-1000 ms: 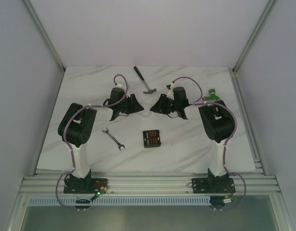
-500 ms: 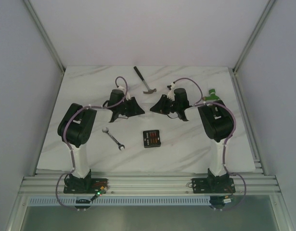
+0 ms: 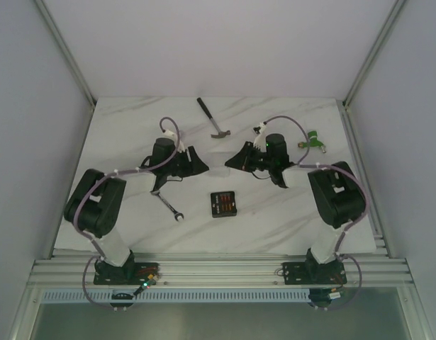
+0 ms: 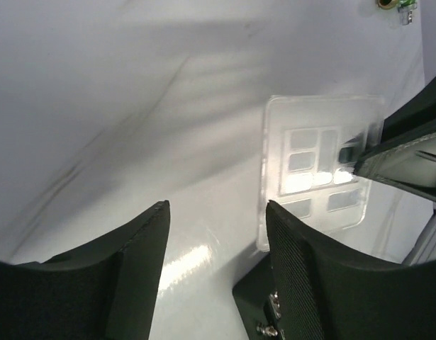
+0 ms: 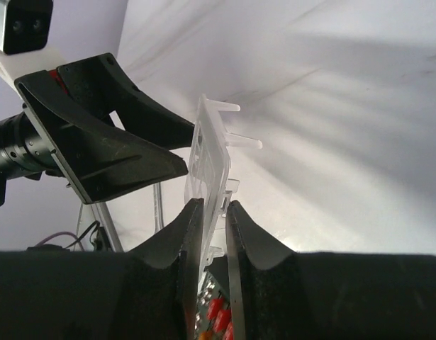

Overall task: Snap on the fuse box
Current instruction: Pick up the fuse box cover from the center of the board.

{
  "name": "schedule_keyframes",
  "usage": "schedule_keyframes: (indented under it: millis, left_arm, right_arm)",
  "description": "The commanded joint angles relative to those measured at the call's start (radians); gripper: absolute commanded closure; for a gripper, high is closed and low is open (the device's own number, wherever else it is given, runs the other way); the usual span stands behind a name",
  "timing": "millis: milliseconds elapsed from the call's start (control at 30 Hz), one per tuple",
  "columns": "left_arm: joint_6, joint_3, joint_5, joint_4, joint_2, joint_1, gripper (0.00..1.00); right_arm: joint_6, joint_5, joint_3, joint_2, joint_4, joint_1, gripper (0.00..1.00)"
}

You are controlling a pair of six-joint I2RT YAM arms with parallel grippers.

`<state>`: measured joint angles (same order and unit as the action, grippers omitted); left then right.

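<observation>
The clear plastic cover point(image 5: 209, 152) goes back and down with my right gripper onto the fuse box point(image 5: 218, 315) next for release there, since the fuses still lie uncovered.
The fuse box point(image 3: 222, 203) is a small black square with red and orange fuses, lying on the table in front of both grippers. Its fuses show at the bottom of the right wrist view point(image 5: 216, 313). My right gripper point(image 3: 237, 160) is shut on a clear plastic cover point(image 5: 209, 152) and holds it on edge above the table, beyond the box. My left gripper point(image 3: 194, 162) is open and empty, facing the cover point(image 4: 318, 168) from the left. In the left wrist view its jaws point(image 4: 218, 209) stand wide apart, short of the cover's near edge.
A hammer point(image 3: 213, 119) lies at the back centre. A wrench point(image 3: 168, 204) lies left of the fuse box, below the left gripper. A green connector piece point(image 3: 313, 139) with brass ends lies at the back right.
Both arms have swung their elbows outward and lower in the top view. The grippers have shifted slightly apart, still facing each other. The green connector piece now shows clear of the right arm.
</observation>
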<state>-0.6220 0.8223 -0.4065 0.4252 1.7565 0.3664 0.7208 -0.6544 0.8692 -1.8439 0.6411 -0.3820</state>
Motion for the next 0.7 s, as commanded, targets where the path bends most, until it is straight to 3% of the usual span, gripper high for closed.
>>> schedule_keyframes:
  millis: [0,300,667]
  left_arm:
    - [0.076,-0.073,0.105,-0.020,-0.131,0.048,0.33]
    - [0.309,-0.108,0.305,-0.119,-0.270,0.261,0.25]
    - [0.480,-0.037,0.311,-0.180,-0.170,0.408,0.24]
  right_arm:
    - [-0.025,0.023,-0.080,0.135,0.009,0.003,1.00]
    - [-0.055,0.145,-0.272,0.442,-0.107,0.052,1.00]
    - [-0.088,0.291,-0.412,0.754,-0.300,0.128,1.00]
